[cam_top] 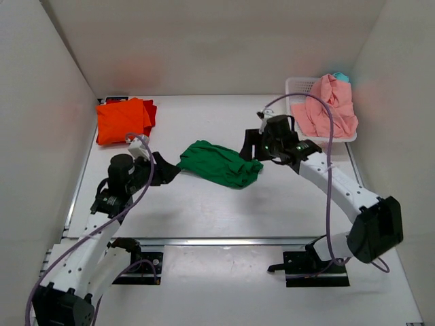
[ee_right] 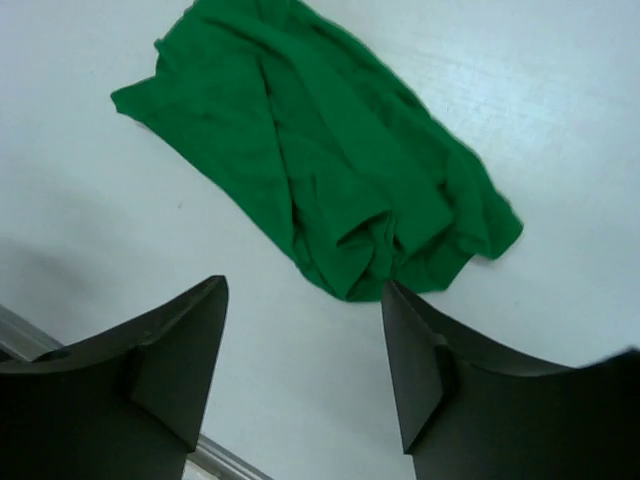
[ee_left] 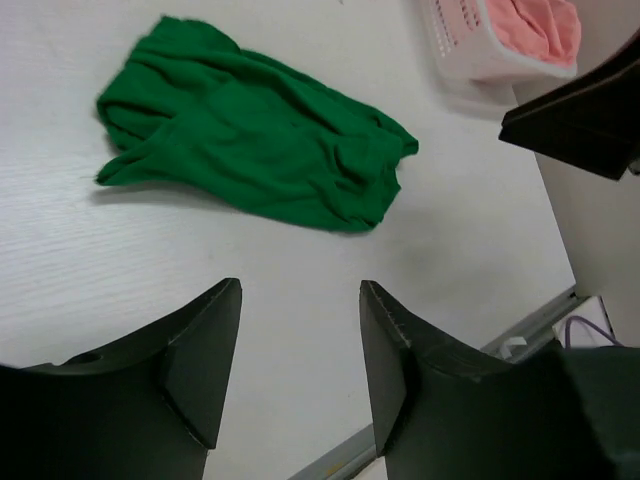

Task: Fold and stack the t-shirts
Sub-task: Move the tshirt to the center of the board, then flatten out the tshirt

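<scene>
The flap's edge is showing on top, so my right gripper needs to move down next onto the folded flap (cam_top: 253,170) at the dark green t-shirt's end toward the basket (cam_top: 296,87).
The dark green t-shirt (cam_top: 219,164) lies crumpled in the middle of the table; it also shows in the left wrist view (ee_left: 255,140) and the right wrist view (ee_right: 320,150). My left gripper (cam_top: 170,171) is open and empty just left of it. My right gripper (cam_top: 250,148) is open and empty at its right end. The folded orange t-shirt (cam_top: 122,120) lies on the red t-shirt (cam_top: 151,112) at the back left. The salmon pink t-shirt (cam_top: 329,105) hangs over the white basket (cam_top: 296,87).
The white basket stands at the back right, also in the left wrist view (ee_left: 470,50). White walls close in the table on the left, back and right. A metal rail (cam_top: 217,240) runs along the near edge.
</scene>
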`<state>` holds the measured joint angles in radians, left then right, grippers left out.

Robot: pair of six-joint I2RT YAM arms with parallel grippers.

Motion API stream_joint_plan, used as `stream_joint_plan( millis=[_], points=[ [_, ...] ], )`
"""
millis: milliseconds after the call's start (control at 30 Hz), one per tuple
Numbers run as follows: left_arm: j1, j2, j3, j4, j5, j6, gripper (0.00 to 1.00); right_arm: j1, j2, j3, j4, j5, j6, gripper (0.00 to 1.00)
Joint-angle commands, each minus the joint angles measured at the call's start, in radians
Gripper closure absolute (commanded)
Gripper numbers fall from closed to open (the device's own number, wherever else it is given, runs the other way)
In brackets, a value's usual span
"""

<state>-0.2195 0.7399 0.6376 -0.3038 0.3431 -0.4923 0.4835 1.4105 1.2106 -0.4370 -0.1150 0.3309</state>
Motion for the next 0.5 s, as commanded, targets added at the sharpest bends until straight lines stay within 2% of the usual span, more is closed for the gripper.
stream_joint_plan(
  millis=[0,67,133,300,467],
  points=[
    [-0.087,0.085,-0.05,0.11,-0.011,-0.055,0.39,-0.048,-0.223,-0.115,0.15,-0.035,0.083,0.42],
    [-0.121,0.151,-0.049,0.178,-0.054,-0.077,0.39,-0.065,-0.246,-0.179,0.185,-0.048,0.088,0.46],
    [-0.135,0.24,-0.021,0.23,-0.088,-0.074,0.38,-0.065,-0.249,-0.235,0.193,-0.049,0.08,0.47],
    [-0.118,0.505,0.075,0.255,-0.2,-0.04,0.36,-0.023,-0.203,-0.333,0.26,-0.071,0.089,0.48],
    [-0.067,0.602,0.063,0.363,-0.301,-0.029,0.32,0.009,-0.133,-0.35,0.3,-0.074,0.082,0.49]
  ],
)
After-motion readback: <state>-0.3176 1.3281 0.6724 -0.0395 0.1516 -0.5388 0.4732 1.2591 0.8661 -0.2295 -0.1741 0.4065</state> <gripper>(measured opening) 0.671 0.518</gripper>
